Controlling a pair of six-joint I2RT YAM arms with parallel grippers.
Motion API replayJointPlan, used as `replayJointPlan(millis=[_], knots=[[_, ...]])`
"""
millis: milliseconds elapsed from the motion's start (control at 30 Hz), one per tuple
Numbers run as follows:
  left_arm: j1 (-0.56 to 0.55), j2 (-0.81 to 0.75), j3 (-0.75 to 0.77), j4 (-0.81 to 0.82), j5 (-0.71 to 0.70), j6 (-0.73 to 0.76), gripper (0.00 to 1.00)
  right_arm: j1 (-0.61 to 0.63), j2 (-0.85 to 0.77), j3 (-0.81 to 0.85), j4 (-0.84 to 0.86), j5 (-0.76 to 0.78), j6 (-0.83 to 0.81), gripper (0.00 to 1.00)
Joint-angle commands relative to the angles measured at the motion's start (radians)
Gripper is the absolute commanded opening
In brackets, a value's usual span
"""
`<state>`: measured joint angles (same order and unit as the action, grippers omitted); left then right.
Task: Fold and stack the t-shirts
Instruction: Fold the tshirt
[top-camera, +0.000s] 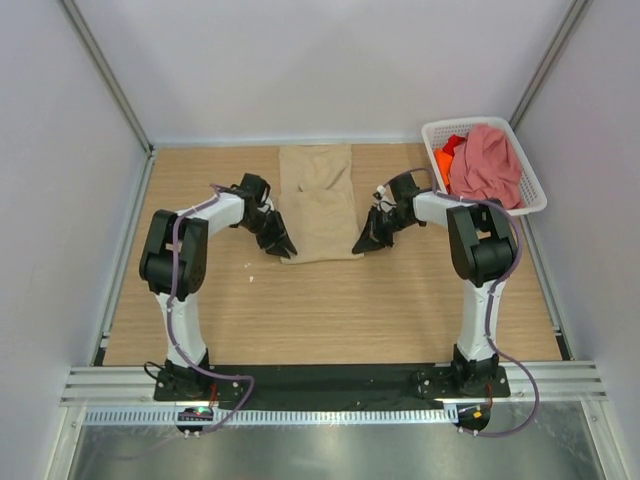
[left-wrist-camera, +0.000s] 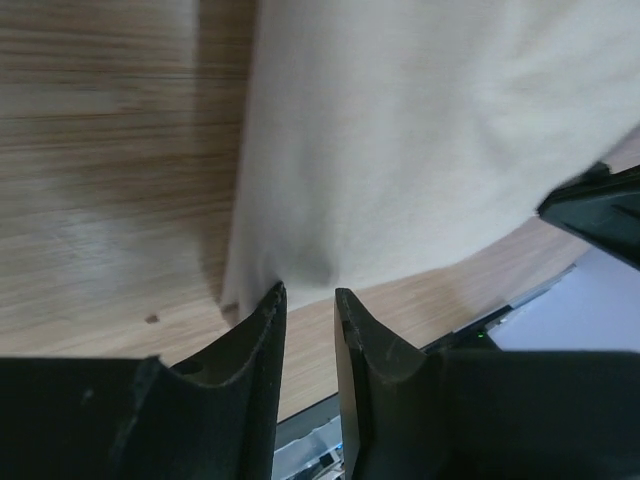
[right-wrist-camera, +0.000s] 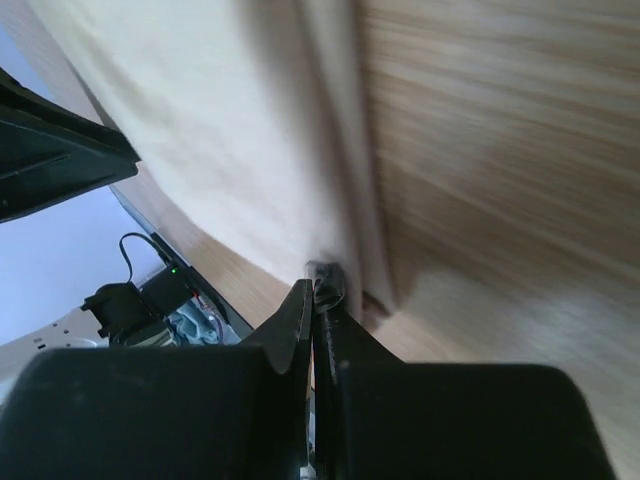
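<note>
My right gripper will pull the pinched corner back onto the bare wood by the shirt's near edge (top-camera: 360, 287) and let go there, because that wood is clear.
A beige t-shirt (top-camera: 318, 205) lies flat on the wooden table, partly folded. My left gripper (top-camera: 283, 247) is at its near left corner. In the left wrist view its jaws (left-wrist-camera: 310, 290) stand narrowly apart, with the shirt's corner (left-wrist-camera: 300, 262) bunched just at the tips and bare wood showing in the gap. My right gripper (top-camera: 362, 243) is at the near right corner, and its jaws (right-wrist-camera: 318, 285) are pressed together on a small pinch of the beige t-shirt's edge (right-wrist-camera: 345, 270). A dusty pink t-shirt (top-camera: 485, 165) and an orange t-shirt (top-camera: 446, 152) lie crumpled in the basket.
The white lattice basket (top-camera: 534, 205) sits at the far right corner of the table. White walls close in the table on three sides. Each wrist view shows the other arm's black gripper across the shirt.
</note>
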<state>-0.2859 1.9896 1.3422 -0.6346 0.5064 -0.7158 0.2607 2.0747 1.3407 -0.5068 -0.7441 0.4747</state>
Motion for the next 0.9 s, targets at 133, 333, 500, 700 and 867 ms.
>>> replayJointPlan(millis=[133, 333, 500, 700, 867], knots=[[0.005, 0.035, -0.118, 0.0, -0.084, 0.093, 0.26, -0.043, -0.031, -0.158, 0.067, 0.018, -0.022, 0.01], [-0.007, -0.078, -0.251, -0.016, -0.08, 0.114, 0.24, -0.041, -0.163, -0.265, 0.041, 0.005, -0.013, 0.01], [-0.05, -0.295, -0.305, -0.082, -0.034, 0.082, 0.24, -0.041, -0.333, -0.233, -0.076, 0.0, -0.019, 0.01], [-0.067, -0.417, -0.213, -0.181, -0.052, 0.055, 0.35, -0.038, -0.231, -0.068, -0.016, 0.002, 0.036, 0.22], [-0.047, -0.278, -0.053, -0.201, -0.071, 0.073, 0.35, -0.034, -0.05, 0.186, -0.059, 0.107, -0.001, 0.33]])
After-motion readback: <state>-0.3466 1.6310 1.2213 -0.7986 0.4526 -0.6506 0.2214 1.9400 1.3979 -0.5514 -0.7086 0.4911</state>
